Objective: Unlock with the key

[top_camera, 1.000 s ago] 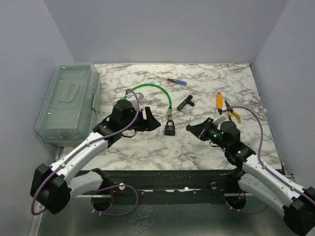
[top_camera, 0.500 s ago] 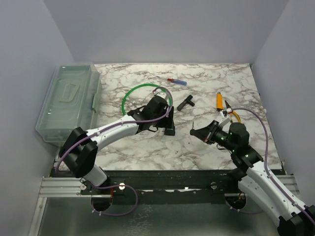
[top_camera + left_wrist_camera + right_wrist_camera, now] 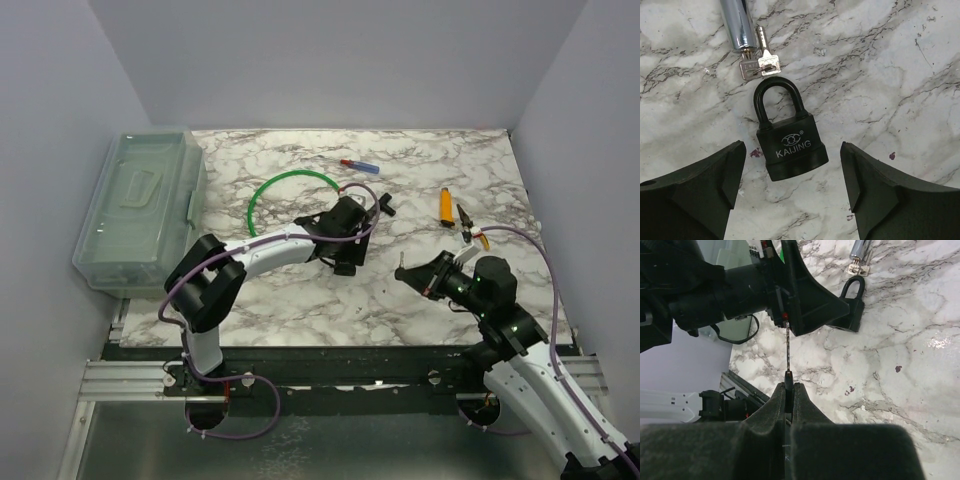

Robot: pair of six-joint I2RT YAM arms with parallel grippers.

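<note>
I need to lower and slightly turn my left gripper and close it around the lock body (image 3: 792, 148), as the padlock lies below it, slanted in the wrist view.
A black KAIJING padlock (image 3: 790, 142) lies flat on the marble table (image 3: 300, 300), its shackle pointing away from the left wrist camera. My left gripper (image 3: 792, 152) hovers over it, open, with one finger (image 3: 715, 175) on each side of the lock body and a gap on both sides. In the top view the left gripper (image 3: 345, 250) covers most of the lock. My right gripper (image 3: 788, 385) is shut on a key (image 3: 788, 347), whose thin blade sticks out towards the padlock (image 3: 850, 315). The right gripper (image 3: 412, 274) is to the right of the lock and apart from it.
A chrome cable-lock end (image 3: 740, 22) with two small keys (image 3: 760, 65) lies just beyond the shackle, on a green cable loop (image 3: 290, 180). A clear plastic box (image 3: 140, 210) stands at the left. A red-blue screwdriver (image 3: 360, 166), an orange tool (image 3: 446, 205) and pliers (image 3: 470, 232) lie at the back right.
The left arm has swung right and stretched out over the padlock, and its jaws have opened wider. The right arm has drawn back to the right with the key.
</note>
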